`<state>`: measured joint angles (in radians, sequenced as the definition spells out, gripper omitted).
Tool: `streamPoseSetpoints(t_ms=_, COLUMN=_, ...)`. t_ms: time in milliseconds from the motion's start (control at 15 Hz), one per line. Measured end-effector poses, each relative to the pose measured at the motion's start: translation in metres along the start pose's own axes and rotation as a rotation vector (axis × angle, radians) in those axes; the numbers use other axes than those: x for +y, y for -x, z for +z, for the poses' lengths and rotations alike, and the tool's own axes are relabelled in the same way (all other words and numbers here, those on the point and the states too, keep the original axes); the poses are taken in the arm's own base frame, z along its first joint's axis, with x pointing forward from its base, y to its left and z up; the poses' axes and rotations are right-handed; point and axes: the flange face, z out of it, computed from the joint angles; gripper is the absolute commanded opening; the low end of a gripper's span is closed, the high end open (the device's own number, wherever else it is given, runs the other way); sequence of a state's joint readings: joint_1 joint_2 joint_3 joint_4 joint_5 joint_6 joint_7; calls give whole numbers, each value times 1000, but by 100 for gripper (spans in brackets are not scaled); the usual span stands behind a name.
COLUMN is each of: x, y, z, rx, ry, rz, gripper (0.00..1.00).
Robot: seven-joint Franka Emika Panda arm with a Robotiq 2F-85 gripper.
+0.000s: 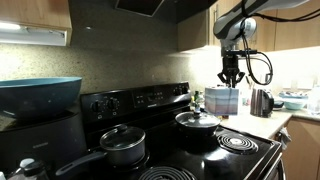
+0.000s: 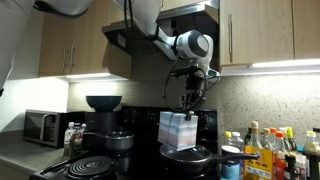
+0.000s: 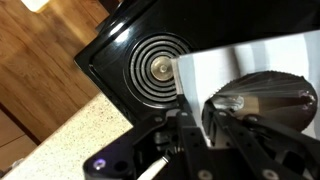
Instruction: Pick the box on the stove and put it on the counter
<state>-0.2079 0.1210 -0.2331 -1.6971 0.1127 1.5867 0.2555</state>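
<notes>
The box hangs over the stove, so my gripper needs to carry it away from the pan (image 1: 197, 121), past the stove's edge, and lower and release it on the speckled counter.
The pale blue and white box (image 1: 222, 101) hangs upright just over the lidded pan (image 1: 197, 121) at the back of the black stove (image 1: 215, 150). My gripper (image 1: 231, 78) comes straight down onto its top and is shut on it. In an exterior view the box (image 2: 178, 130) sits below the gripper (image 2: 189, 100), above the pan (image 2: 190, 155). In the wrist view the fingers (image 3: 196, 128) pinch the edge of the whitish box top (image 3: 230, 68), with a coil burner (image 3: 160, 68) and the speckled counter (image 3: 60, 140) beyond. The counter (image 1: 268, 124) lies beside the stove.
A second lidded pot (image 1: 122, 145) stands on a back burner. A kettle (image 1: 261, 101) and dishes stand on the counter. Several bottles (image 2: 268, 152) crowd beside the stove. A microwave (image 2: 45, 126) and a pot (image 2: 104, 103) are on the far side.
</notes>
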Motion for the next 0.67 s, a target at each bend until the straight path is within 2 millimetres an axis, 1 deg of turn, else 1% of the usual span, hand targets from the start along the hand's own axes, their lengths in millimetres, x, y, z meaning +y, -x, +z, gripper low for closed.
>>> streamPoseSetpoints(t_ms=133, x=-2, y=1, z=1, rx=-3, ry=1, rz=3, gripper=15)
streamPoseSetpoints(t_ms=200, x=-3, y=1, z=2, rx=-3, ry=1, rz=3, gripper=4)
streamPoseSetpoints(t_ms=467, x=0, y=-2, z=2, rx=-1, ry=6, rz=9, gripper=4)
streamPoseSetpoints(t_ms=533, x=5, y=-6, z=1, rx=3, ry=5, rz=19, gripper=4)
streamPoseSetpoints(t_ms=600, x=14, y=-12, z=-2, rx=8, ry=3, rz=39, gripper=4)
streamPoseSetpoints(t_ms=667, x=28, y=-19, z=-5, rx=15, ry=-1, rz=67, gripper=4)
